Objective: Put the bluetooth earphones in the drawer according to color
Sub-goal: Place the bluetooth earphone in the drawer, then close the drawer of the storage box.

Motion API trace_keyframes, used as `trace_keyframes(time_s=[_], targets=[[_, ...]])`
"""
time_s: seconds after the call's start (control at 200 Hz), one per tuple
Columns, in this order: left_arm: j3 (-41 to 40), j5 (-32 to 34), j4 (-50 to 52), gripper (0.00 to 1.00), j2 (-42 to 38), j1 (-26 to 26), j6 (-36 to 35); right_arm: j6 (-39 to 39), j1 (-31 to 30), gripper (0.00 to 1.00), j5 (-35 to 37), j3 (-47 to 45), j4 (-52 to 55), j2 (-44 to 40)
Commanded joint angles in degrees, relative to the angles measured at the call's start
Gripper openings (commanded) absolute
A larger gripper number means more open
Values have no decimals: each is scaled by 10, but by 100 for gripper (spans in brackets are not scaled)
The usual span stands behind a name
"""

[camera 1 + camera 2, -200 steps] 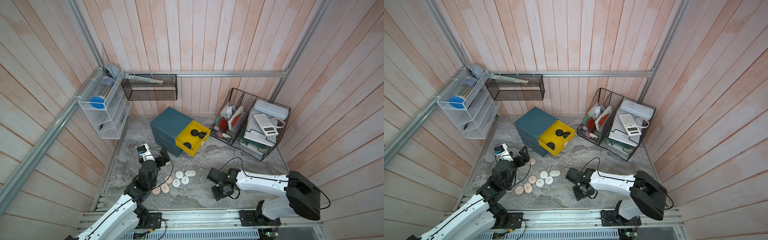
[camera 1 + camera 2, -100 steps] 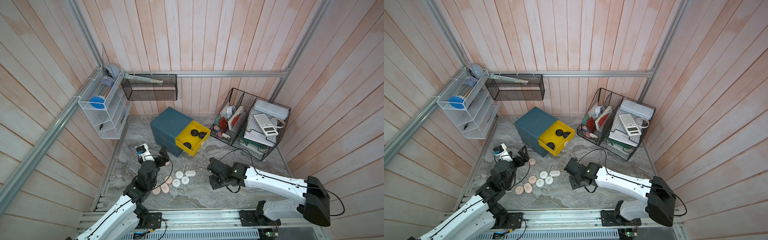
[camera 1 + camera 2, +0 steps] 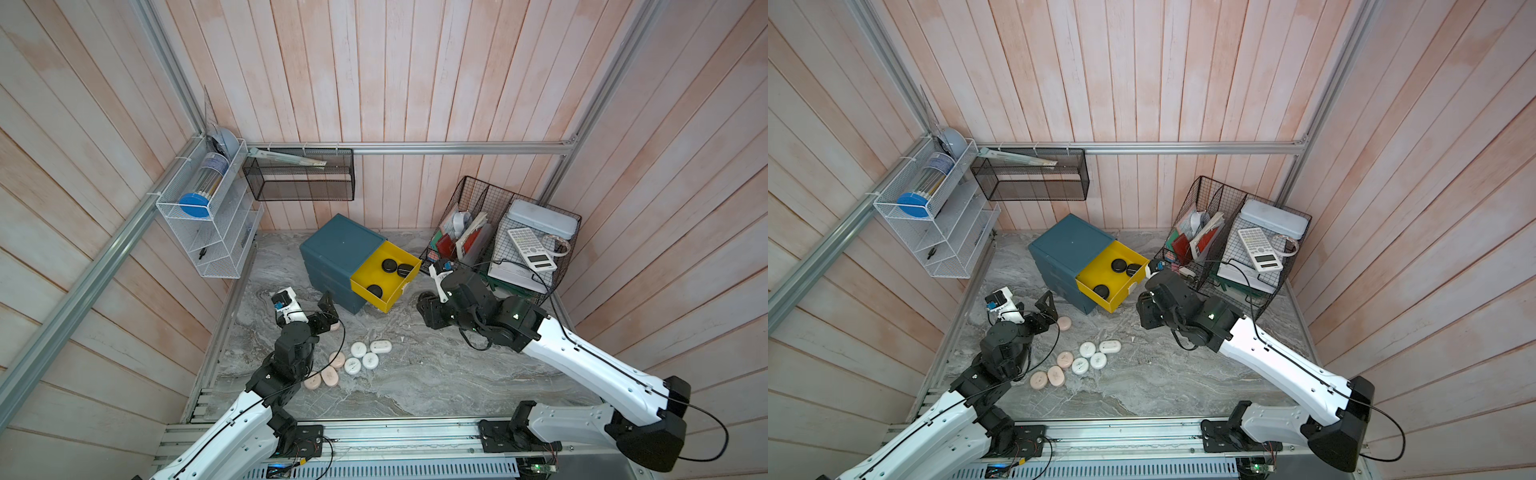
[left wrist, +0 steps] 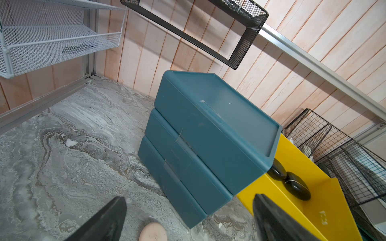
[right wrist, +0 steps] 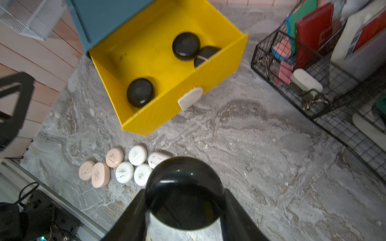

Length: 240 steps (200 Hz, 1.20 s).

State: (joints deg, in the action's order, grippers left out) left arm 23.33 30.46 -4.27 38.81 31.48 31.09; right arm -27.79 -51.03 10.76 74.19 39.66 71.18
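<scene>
My right gripper should move outward over the front of the yellow drawer (image 3: 365, 274) and let go of the matching black case there, because the drawer's bottom is bare between its black cases.
The drawer unit, a dark teal cabinet (image 3: 340, 245) (image 4: 208, 135), has its yellow top drawer (image 3: 365, 274) (image 5: 146, 52) pulled out, and three black earphone cases (image 3: 389, 264) lie in it. My right gripper (image 5: 183, 200) (image 3: 430, 309) is shut on a fourth black case (image 5: 183, 194), hovering just in front of that drawer. White cases (image 3: 370, 360) and pink cases (image 3: 330, 375) lie clustered on the marble floor. One more pink case (image 4: 153, 231) (image 3: 1064, 323) lies below my left gripper (image 4: 189, 197) (image 3: 1044, 311), which stands wide open beside the cabinet, holding nothing.
A black wire basket (image 3: 498, 208) with a calculator (image 3: 532, 249), books and a white box stands at the back right, close to my right arm. A white wire shelf (image 3: 208, 224) hangs on the left wall. A black mesh shelf (image 3: 299, 178) hangs on the back wall.
My right arm has carried the black case from the front of the floor up toward the open yellow drawer. The left arm has hardly moved.
</scene>
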Motion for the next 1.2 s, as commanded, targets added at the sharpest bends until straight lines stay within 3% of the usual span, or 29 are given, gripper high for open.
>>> trace_keyframes(time_s=[0.0, 0.48, 0.69, 0.91, 1.195], targets=[[-8, -1, 3, 100, -5, -3, -8, 55, 19, 41, -32, 53, -31, 41], [-7, 0, 5, 100, -11, -3, -9, 111, 85, 43, -171, 254, -64, 259], [-6, 2, 7, 100, -11, -3, -10, 116, 87, 56, -201, 316, -52, 330], [-5, 3, 10, 100, -15, -3, -10, 116, 91, 76, -221, 334, -55, 341], [19, 15, 34, 100, -7, -3, 2, 117, 102, 78, -229, 261, -84, 271]])
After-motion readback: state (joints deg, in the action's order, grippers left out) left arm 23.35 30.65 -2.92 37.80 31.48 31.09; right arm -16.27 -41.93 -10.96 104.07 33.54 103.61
